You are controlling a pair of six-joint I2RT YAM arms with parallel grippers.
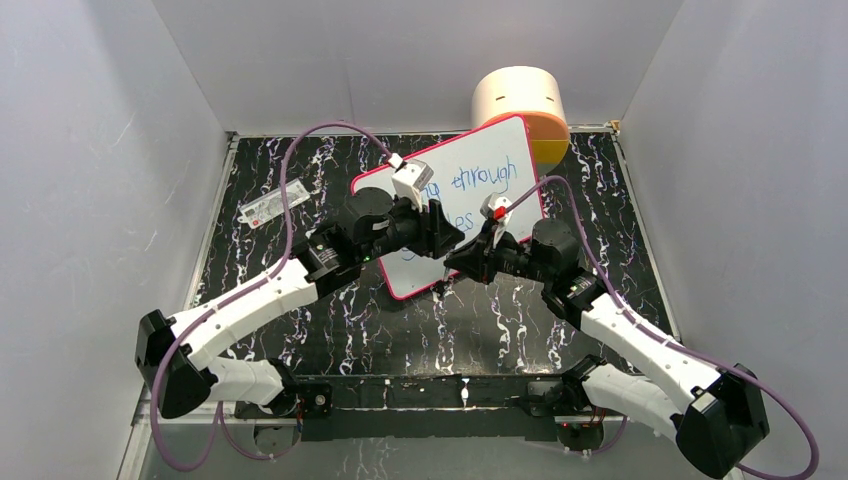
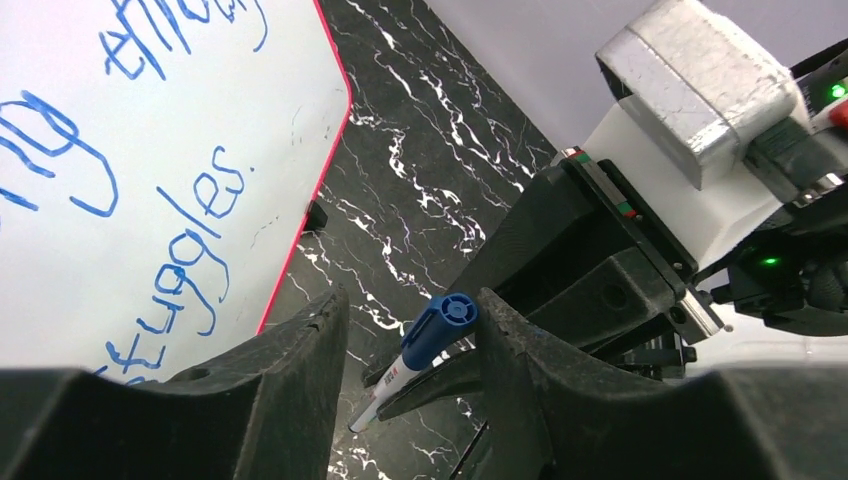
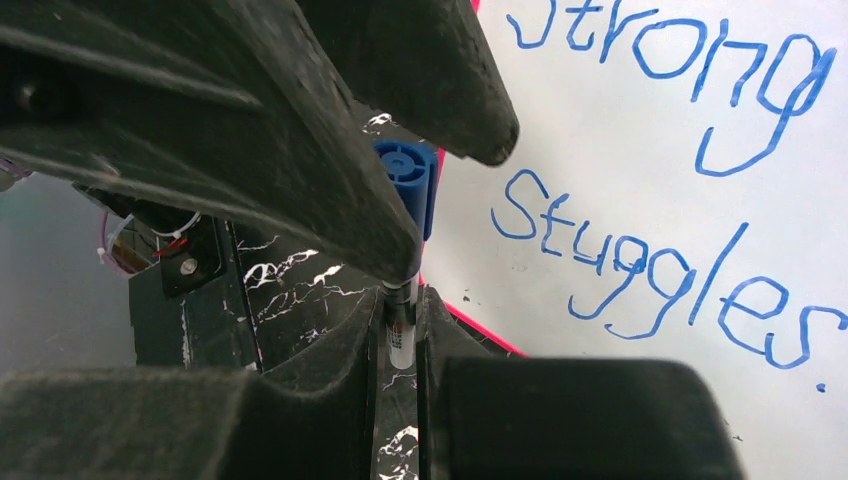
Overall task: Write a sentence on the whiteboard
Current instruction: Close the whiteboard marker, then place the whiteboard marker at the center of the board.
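The marker's cap already covers its tip. So my right gripper next moves back, rightward in the top view and down to release the marker (image 3: 400,340) on the bare tabletop.
The whiteboard (image 1: 470,195), white with a pink-red frame, lies tilted on the black marble table. The sentence (image 1: 485,172) in blue shows in the right wrist view as "Strong" over "Stuggles." (image 3: 650,260). My right gripper (image 3: 400,300) is shut on the white barrel of a marker (image 3: 400,340) with its blue cap (image 3: 407,185) on, just off the board's near edge. My left gripper (image 2: 410,298) is open with its jaws either side of the cap (image 2: 445,322). Its right finger (image 2: 500,330) touches the cap and its left finger (image 2: 310,340) stands apart. Both grippers meet in the top view, left (image 1: 440,235) and right (image 1: 458,265).
A beige and orange cylinder (image 1: 520,100) stands behind the board's far right corner. A small grey-white packet (image 1: 273,203) lies at the left of the table. A small black clip (image 2: 315,216) sits at the board's edge. White walls close in on three sides.
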